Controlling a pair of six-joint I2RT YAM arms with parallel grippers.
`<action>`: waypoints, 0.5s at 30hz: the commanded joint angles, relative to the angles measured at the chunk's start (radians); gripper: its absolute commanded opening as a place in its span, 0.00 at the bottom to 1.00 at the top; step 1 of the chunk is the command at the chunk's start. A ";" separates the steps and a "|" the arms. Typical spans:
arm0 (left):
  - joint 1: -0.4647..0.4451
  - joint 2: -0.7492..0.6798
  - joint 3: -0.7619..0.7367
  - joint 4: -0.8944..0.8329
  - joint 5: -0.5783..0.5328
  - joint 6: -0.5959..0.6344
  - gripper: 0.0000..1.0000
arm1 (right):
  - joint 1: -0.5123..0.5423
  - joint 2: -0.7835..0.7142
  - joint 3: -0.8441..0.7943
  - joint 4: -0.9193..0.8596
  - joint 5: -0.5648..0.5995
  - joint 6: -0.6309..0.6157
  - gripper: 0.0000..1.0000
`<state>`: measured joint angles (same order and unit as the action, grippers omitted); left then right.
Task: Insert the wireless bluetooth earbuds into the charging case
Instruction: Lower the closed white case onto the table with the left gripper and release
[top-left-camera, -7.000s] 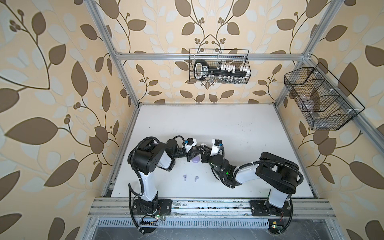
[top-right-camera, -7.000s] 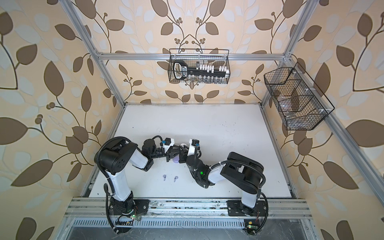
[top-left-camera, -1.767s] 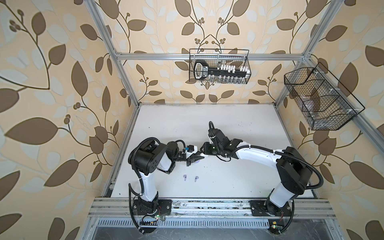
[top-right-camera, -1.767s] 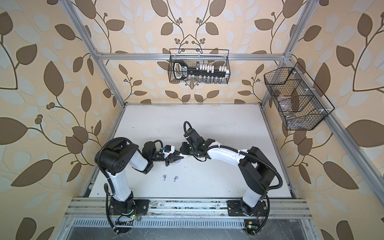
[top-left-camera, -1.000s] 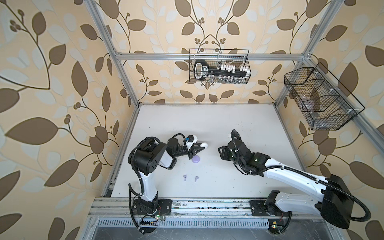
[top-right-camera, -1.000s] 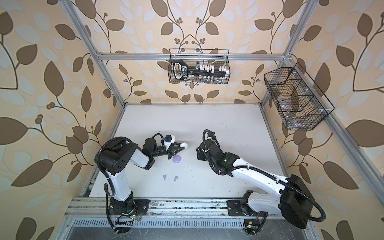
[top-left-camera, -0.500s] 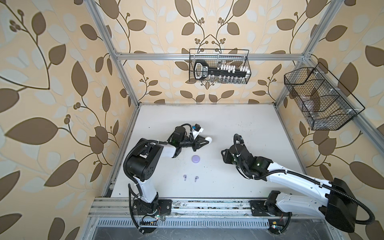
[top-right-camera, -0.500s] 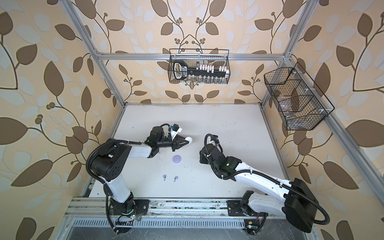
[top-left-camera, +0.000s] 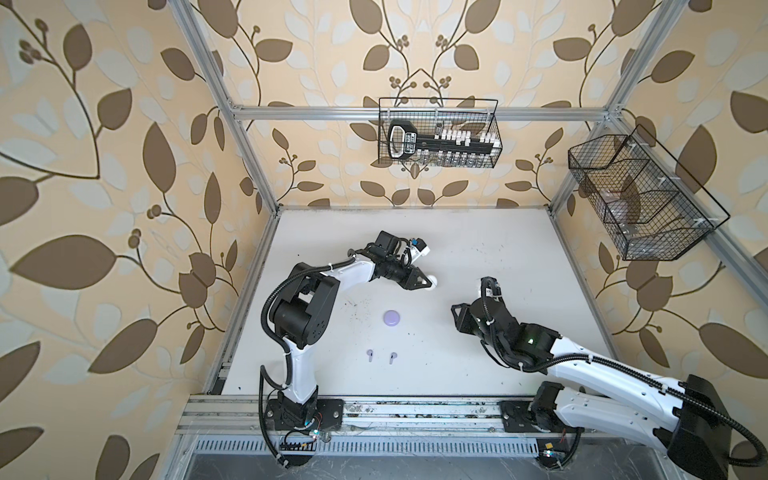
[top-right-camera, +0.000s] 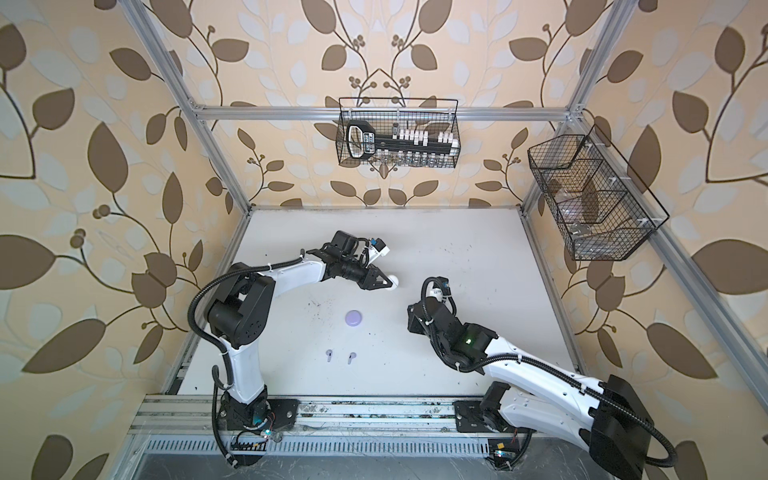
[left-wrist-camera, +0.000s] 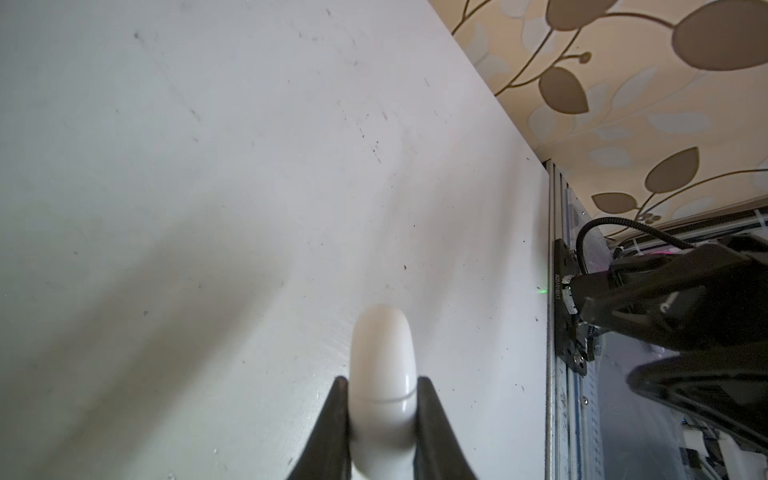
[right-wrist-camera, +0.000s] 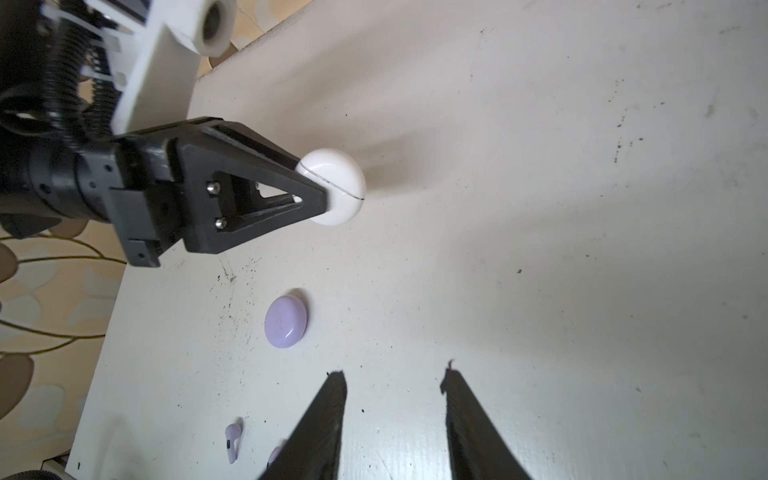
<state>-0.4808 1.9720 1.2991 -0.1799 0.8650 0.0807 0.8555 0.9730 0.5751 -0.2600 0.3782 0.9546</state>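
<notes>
My left gripper will move down next and release the white round charging case (top-left-camera: 433, 284) on the bare tabletop below the gripper, clear of the lavender case.
My left gripper (top-left-camera: 428, 283) (left-wrist-camera: 381, 384) is shut on a white round charging case (top-left-camera: 433, 284) (top-right-camera: 395, 281) (left-wrist-camera: 382, 365) (right-wrist-camera: 334, 185), closed, held edge-on just above the table's middle. A lavender charging case (top-left-camera: 392, 318) (top-right-camera: 354, 318) (right-wrist-camera: 286, 316) lies closed on the table, nearer the front. Two lavender earbuds (top-left-camera: 369, 354) (top-left-camera: 392, 357) (right-wrist-camera: 232, 442) lie side by side nearer the front still. My right gripper (top-left-camera: 456, 318) (right-wrist-camera: 392, 380) stands open and empty, right of the lavender case, pointing towards it. White earbuds do not show.
A wire basket (top-left-camera: 438, 133) with a black tool hangs on the back wall and another wire basket (top-left-camera: 640, 199) on the right wall. The white table (top-left-camera: 498, 249) ends at aluminium rails (top-left-camera: 374, 409) in front, where both arm bases stand.
My left gripper has carried the white case up and away from the lavender case, towards the back and right. The right arm has moved away to the right, its jaws a little wider than before.
</notes>
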 joint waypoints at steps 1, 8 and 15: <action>-0.018 0.044 0.081 -0.116 0.059 -0.041 0.00 | 0.009 -0.045 -0.043 -0.041 0.035 0.048 0.40; -0.023 0.133 0.155 -0.111 0.102 -0.117 0.00 | 0.029 -0.087 -0.078 -0.062 0.054 0.080 0.40; -0.030 0.170 0.181 -0.116 0.098 -0.145 0.10 | 0.049 -0.100 -0.099 -0.055 0.073 0.103 0.40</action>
<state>-0.4988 2.1391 1.4464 -0.2836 0.9340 -0.0383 0.8955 0.8818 0.4992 -0.3035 0.4198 1.0271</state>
